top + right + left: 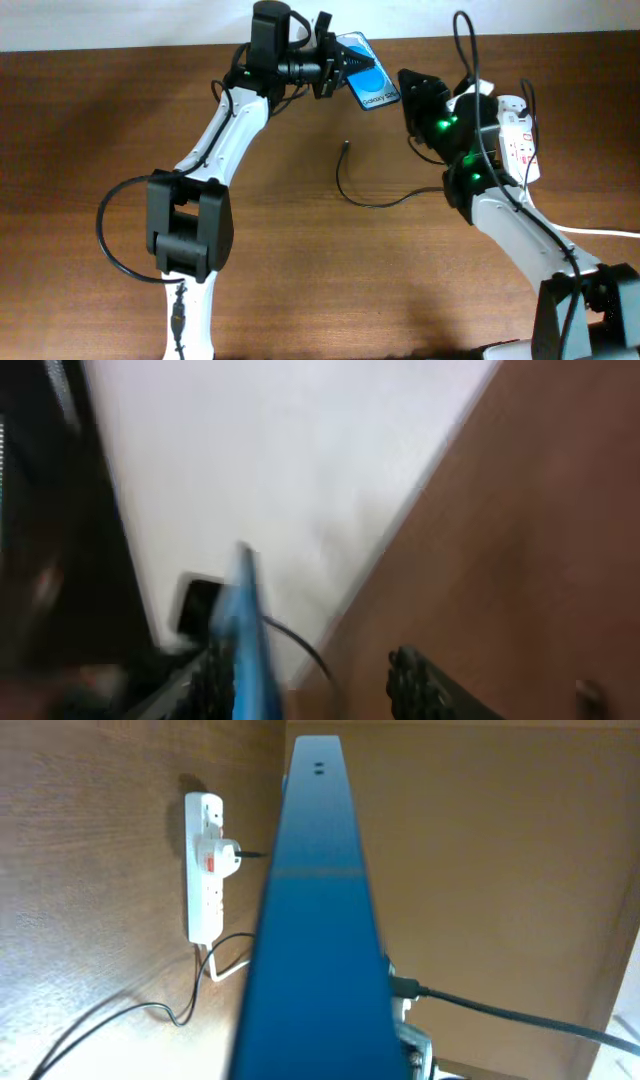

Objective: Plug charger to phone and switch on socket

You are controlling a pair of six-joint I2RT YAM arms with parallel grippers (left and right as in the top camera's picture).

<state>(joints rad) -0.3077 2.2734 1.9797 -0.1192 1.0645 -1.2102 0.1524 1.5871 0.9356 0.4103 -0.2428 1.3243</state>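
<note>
My right gripper will move down and back from the phone. Then it will tilt down onto the charger's cord, right behind the connector [341, 158] [594, 706].
My left gripper [335, 68] is shut on the phone [367, 86] and holds it raised and tilted at the back of the table. In the left wrist view the phone [315, 920] shows edge-on and hides the jaws. My right gripper [412, 97] is open beside the phone's right end. In the blurred right wrist view the phone's blue edge [245, 635] sits between the open fingers [310, 675], close to the left one. The charger [375, 200] lies curved on the table, its connector tip [345, 145] free. The white socket [515, 140] lies at the right and also shows in the left wrist view [205, 870].
A white plug with a red mark [218, 858] sits in the socket. The thick white cord [600, 232] runs off to the right. The wooden table's back edge meets a white wall [300, 460]. A black robot cable [520, 1015] hangs by the left wrist.
</note>
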